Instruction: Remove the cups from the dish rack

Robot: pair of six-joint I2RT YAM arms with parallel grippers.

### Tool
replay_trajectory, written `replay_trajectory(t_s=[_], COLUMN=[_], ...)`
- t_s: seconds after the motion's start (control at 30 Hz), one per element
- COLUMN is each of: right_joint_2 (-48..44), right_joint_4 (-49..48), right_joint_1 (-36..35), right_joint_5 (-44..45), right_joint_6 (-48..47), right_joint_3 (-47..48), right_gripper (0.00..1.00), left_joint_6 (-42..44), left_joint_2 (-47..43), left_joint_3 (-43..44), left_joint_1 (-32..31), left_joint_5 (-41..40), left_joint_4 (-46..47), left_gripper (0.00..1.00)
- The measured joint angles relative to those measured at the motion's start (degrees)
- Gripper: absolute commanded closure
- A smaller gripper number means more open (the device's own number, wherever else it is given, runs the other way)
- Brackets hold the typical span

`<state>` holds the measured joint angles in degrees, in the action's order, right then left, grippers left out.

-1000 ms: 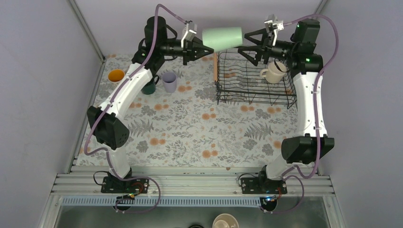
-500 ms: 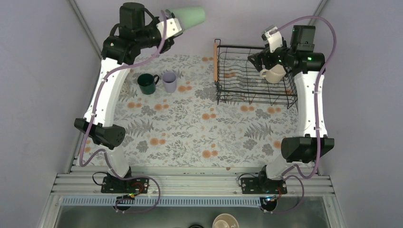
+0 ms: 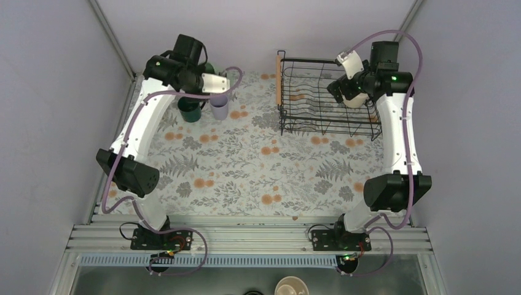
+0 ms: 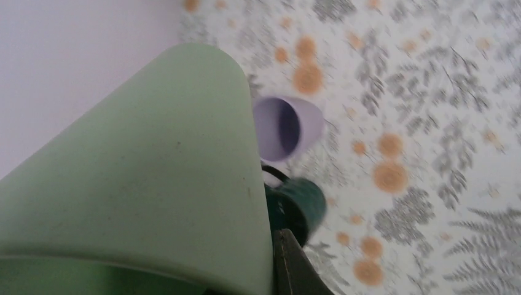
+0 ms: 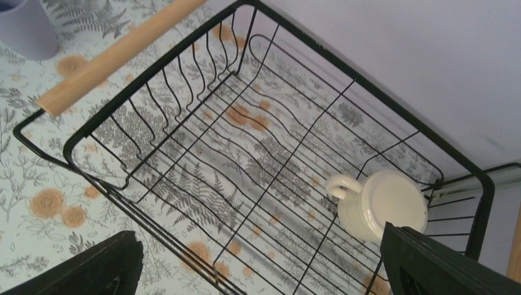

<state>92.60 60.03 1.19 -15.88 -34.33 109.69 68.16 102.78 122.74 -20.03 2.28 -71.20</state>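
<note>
The dark green mug stands below, so the left gripper next needs to move back past it toward the nearer side wall, then lower onto the open mat.
My left gripper is shut on the mint green cup, which fills the left wrist view, with one dark finger against its wall. The cup hangs tilted over the dark green mug and the lavender tumbler. From above, the left gripper sits just behind the tumbler and the green mug. The cream mug stands upside down in the dish rack, near its right end. My right gripper hovers open over the rack, near the cream mug.
The rack's light wooden handle faces the table's middle. Grey walls close in the back and both sides. A tan cup sits below the near rail. The floral mat spreads in front of the rack and the cups.
The left arm has swung the mint green cup from beside the rack to the far left and down toward the green mug and tumbler. The right gripper has dropped closer over the cream mug, still open.
</note>
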Motion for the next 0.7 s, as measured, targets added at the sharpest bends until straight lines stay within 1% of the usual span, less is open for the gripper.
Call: replay_trajectory(t_s=[0.07,0.2,0.37,0.43,0.53,0.7], right_joint_2=[-0.1,-0.3,-0.7,-0.8,-0.8,-0.8], right_joint_4=[0.0,-0.2,-0.4,-0.6,-1.0,-1.1], right_joint_1=[0.0,0.0,0.0,0.0,0.0,0.0], right_joint_5=[0.4,1.4,2.3,2.5,2.6,2.5], right_joint_6=[-0.4,-1.3,-2.0,-2.2,-2.4,-2.5], right_joint_3=[-1.1,-3.0,-4.7,-4.7,-4.8,-4.8], right_gripper=[0.0,0.0,0.0,0.0,0.0,0.0], left_joint_6=[1.6,4.7,8.5,9.7,10.9,11.8], left_joint_2=[-0.7,-5.3,-14.6,-18.8,-22.4,-23.4], left_joint_3=[-3.1,-13.3,-26.0,-31.0,-36.2,-43.7], left_joint_1=[0.0,-0.1,1.9,4.2,8.2,14.9], left_joint_5=[-1.3,-6.7,-13.8,-16.0,-18.2,-20.7], left_joint_4=[-1.8,-4.4,-5.5,-6.0,-6.4,-6.8], left_gripper=[0.98,0.97,0.98,0.98,0.98,0.98])
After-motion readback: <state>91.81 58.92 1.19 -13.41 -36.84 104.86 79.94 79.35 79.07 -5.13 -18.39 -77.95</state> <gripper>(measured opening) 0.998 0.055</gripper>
